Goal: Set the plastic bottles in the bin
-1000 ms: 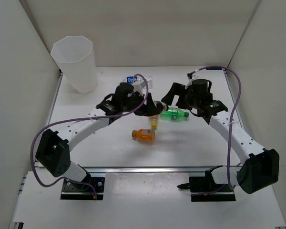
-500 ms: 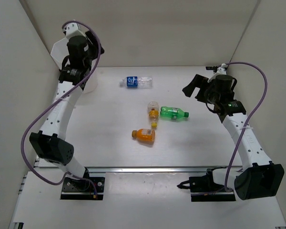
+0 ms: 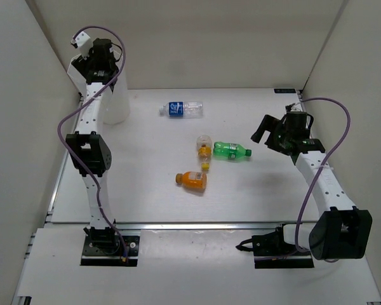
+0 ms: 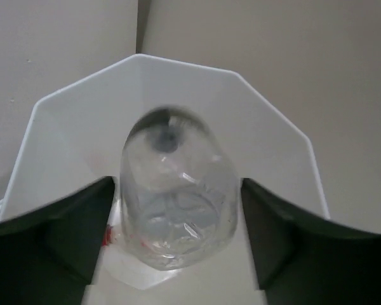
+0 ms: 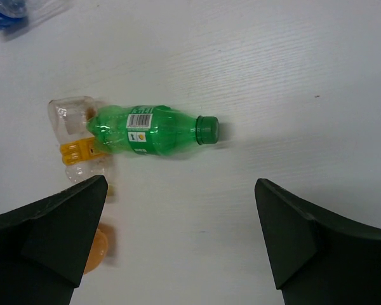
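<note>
I will next move my right gripper across and down, turning it over the green bottle's label [image 3: 233,151] [image 5: 145,130], since the label is below the gripper and to its left in the top view.
My left gripper [image 3: 95,56] hangs above the bin [image 3: 117,105], its jaws open. In the left wrist view a clear bottle with no label [image 4: 178,210] in sight sits blurred between the spread fingers [image 4: 57,235], bottom toward the camera, over the bin's white many-sided rim [image 4: 178,60]. On the table lie a blue-label bottle [image 3: 181,109], a green bottle [image 3: 232,151], a clear yellow-cap bottle [image 3: 204,151] and an orange bottle [image 3: 192,180]. My right gripper [image 3: 263,132] is open and empty, right of the green bottle [image 5: 149,130].
White walls close the table in at the back, left and right. The bin stands in the back left corner against the wall. The right wrist view also catches the yellow-labelled bottle [image 5: 76,149] touching the green one, and the orange bottle [image 5: 92,248] by the left finger.
The left arm swung from the table's middle up to the bin with the clear bottle, and its jaws have now opened. The right arm drew back to the right, still open.
</note>
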You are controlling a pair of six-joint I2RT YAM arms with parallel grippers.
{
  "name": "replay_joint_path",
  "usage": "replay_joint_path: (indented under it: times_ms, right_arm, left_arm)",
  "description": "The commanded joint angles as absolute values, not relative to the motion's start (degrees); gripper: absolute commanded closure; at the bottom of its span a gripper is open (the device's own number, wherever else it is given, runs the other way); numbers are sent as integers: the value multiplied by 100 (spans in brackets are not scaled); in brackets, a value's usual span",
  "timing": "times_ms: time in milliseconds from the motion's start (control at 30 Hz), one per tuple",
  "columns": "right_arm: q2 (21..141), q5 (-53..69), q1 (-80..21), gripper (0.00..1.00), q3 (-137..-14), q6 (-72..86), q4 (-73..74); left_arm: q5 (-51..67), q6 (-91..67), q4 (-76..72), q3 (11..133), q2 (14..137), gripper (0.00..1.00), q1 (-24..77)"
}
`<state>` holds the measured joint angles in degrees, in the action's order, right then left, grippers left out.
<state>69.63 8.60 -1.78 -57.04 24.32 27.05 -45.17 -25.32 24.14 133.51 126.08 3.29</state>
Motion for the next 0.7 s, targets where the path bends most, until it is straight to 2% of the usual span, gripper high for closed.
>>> replay_joint_path:
  times_ms: [0,167,300,400,467,500,567,667]
  right_arm:
    - [6979,528,-211,1,-5722,2320,2829]
    - [7119,659,-228,1,-5730,2285,2935]
    - [7391,134,-536,1,-5818,2959,3120]
    - [7461,18,-1053,1,-5643,3006,2559]
    - [7593,70,-1203,1,-5712,2726,2250]
    - [7681,253,-1274,1,-5870,2481,2276]
    - [7831,1016,-1518,2,-5916,626,1883]
    - [7848,1195,-2125,1,-5784,-1969,1819]
  left_arm:
    - [-3897,-2909,2400,13292,11989,1,167]
    - [-3244,-2471,2346,12832,11304,1,456]
    - [-2761,-1988,3179,12693,10855,1,1123]
    - [-1754,-1855,3436,11394,9804,1,1616]
    - [-717,-1977,3244,9965,9206,2,1906]
    - [-503,-2178,3156,9593,8819,1,1986]
    - [209,-2197,2954,8329,8412,2,2284]
    - [700,-2425,3145,7255,8034,2,2504]
